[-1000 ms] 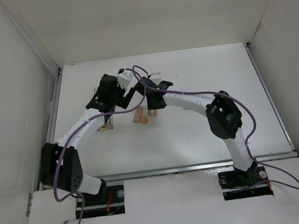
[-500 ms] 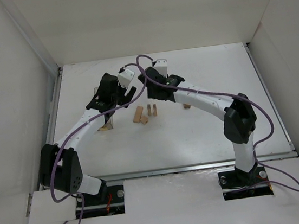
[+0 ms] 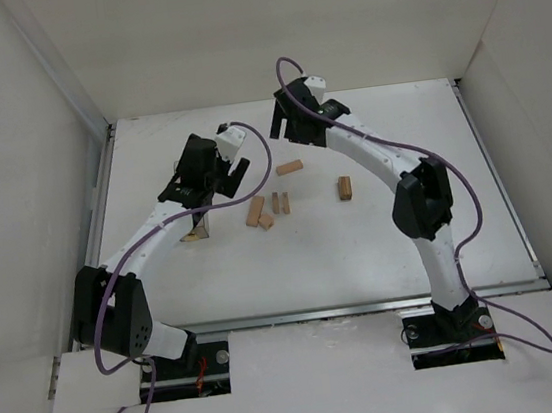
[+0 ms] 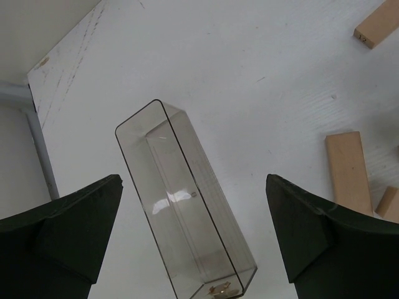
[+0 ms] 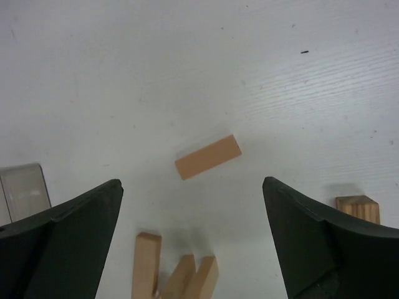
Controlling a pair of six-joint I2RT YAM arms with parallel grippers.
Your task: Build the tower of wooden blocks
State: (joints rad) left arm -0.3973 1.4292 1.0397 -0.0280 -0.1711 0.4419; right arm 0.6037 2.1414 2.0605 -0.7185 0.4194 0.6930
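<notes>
My left gripper will next move down and across onto the flat plank's box-side end [image 3: 282, 170] [image 4: 369, 35], because that end is below my left gripper and to its right in the top view.
Several tan wood blocks sit mid-table. Two short pieces [image 3: 279, 203] stand on end side by side, and a plank [image 3: 255, 210] with a small piece [image 3: 267, 222] lies just left of them. One plank [image 3: 289, 168] [image 5: 207, 157] lies flat farther back, and a block [image 3: 344, 188] [image 5: 358, 208] sits apart on the right. No tower stands in view. My right gripper [image 3: 299, 128] [image 5: 192, 182] hangs open and empty above and behind the flat plank. My left gripper [image 3: 201, 187] [image 4: 194, 180] is open above the clear box, holding nothing.
A clear plastic box [image 3: 195, 226] [image 4: 184, 218] stands upright under the left gripper, left of the blocks. White walls enclose the table on the left, back and right. A metal rail [image 3: 104, 197] runs along the left edge.
The right gripper has opened and drawn back from the blocks toward the far wall, leaving the two pieces on end. The left arm has stayed put.
</notes>
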